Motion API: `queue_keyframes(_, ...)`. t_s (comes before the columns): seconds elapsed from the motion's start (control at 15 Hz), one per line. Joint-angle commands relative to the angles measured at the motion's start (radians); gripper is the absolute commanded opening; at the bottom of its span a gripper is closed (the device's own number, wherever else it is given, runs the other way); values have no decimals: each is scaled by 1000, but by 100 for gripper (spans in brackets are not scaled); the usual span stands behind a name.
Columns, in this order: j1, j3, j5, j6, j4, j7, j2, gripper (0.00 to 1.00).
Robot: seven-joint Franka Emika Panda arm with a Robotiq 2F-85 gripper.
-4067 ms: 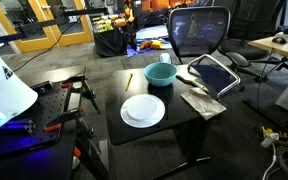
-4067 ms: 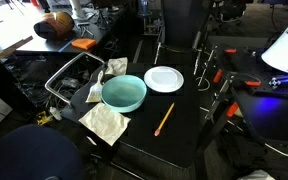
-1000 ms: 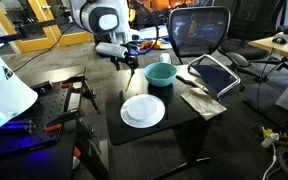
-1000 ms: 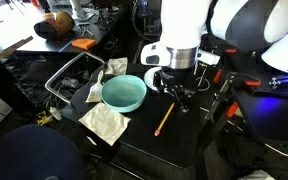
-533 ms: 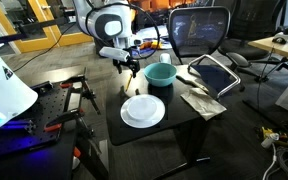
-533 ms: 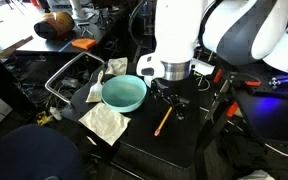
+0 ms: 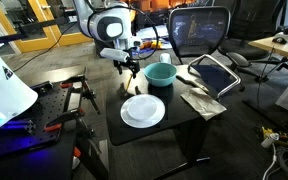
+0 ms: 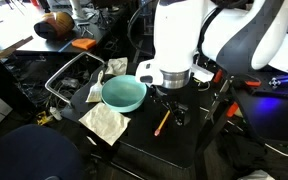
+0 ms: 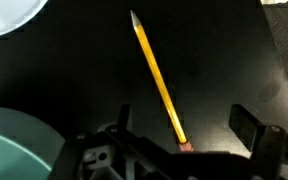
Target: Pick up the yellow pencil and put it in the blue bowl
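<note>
The gripper lowers around the yellow pencil's body near its eraser end (image 8: 165, 117) (image 9: 180, 134) next, with that eraser end between the gripper's open fingers, and closes.
The yellow pencil (image 9: 156, 75) lies flat on the black table, tip pointing away and pink eraser end near me. It also shows in an exterior view (image 8: 161, 124). My gripper (image 9: 184, 128) is open and empty, just above the table. Its two dark fingers (image 9: 246, 125) stand either side of the pencil's eraser end without touching it. The gripper shows in both exterior views (image 7: 131, 68) (image 8: 174, 106). The blue bowl (image 7: 160, 75) (image 8: 124, 93) stands empty right beside the pencil, and its rim shows in the wrist view (image 9: 14, 140).
A white plate (image 7: 143, 111) (image 9: 9, 15) sits on the table near the bowl. A crumpled grey cloth (image 8: 105, 123) lies at the table edge past the bowl. An office chair (image 7: 198, 35) and a wooden desk stand beyond. Clamps (image 7: 76, 92) sit alongside.
The arm, absent four seconds ago, has come in over the table and lowered its open gripper to just above the pencil. The pencil, bowl and plate have not moved.
</note>
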Motion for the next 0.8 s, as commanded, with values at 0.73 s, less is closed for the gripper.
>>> queue_keyframes(0.73, 29, -9, -17, -14, 34, 52, 36, 100)
